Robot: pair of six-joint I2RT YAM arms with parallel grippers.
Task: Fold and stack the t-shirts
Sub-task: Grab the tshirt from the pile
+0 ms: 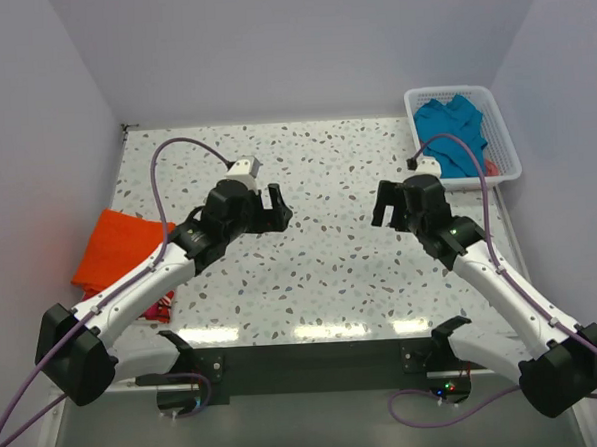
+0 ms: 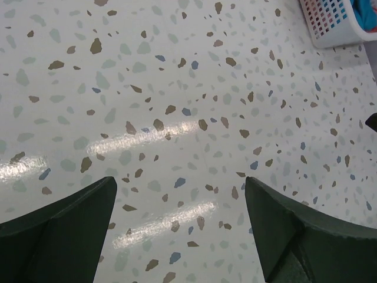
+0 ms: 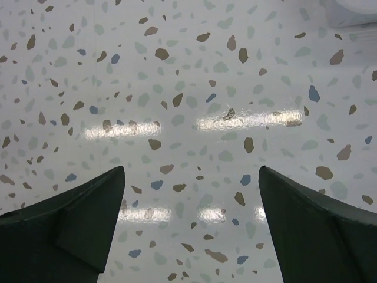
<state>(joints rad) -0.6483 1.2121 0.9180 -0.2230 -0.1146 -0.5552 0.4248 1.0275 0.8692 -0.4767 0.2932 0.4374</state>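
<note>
My right gripper moves outward over the white basket's rim and down onto the edge of the teal-blue t-shirt [image 1: 454, 127] next.
A bright orange t-shirt [image 1: 115, 248] lies folded at the table's left edge, with a bit of magenta-red cloth [image 1: 161, 309] under its near side. A teal-blue t-shirt [image 1: 454, 127] lies crumpled in the white basket [image 1: 504, 138] at the back right, with red cloth showing at the basket's near end. My left gripper [image 1: 268, 207] is open and empty above the speckled table, right of the orange shirt. My right gripper [image 1: 388, 207] is open and empty, near side of the basket. Both wrist views show only bare table between the open fingers. A bit of a salmon-pink shirt shows in the basket.
The speckled table [image 1: 330, 252] lies between the two grippers. The white basket's corner [image 2: 336, 23] shows at the top right of the left wrist view. White walls enclose the left, back and right sides. The arm bases sit at the near edge.
</note>
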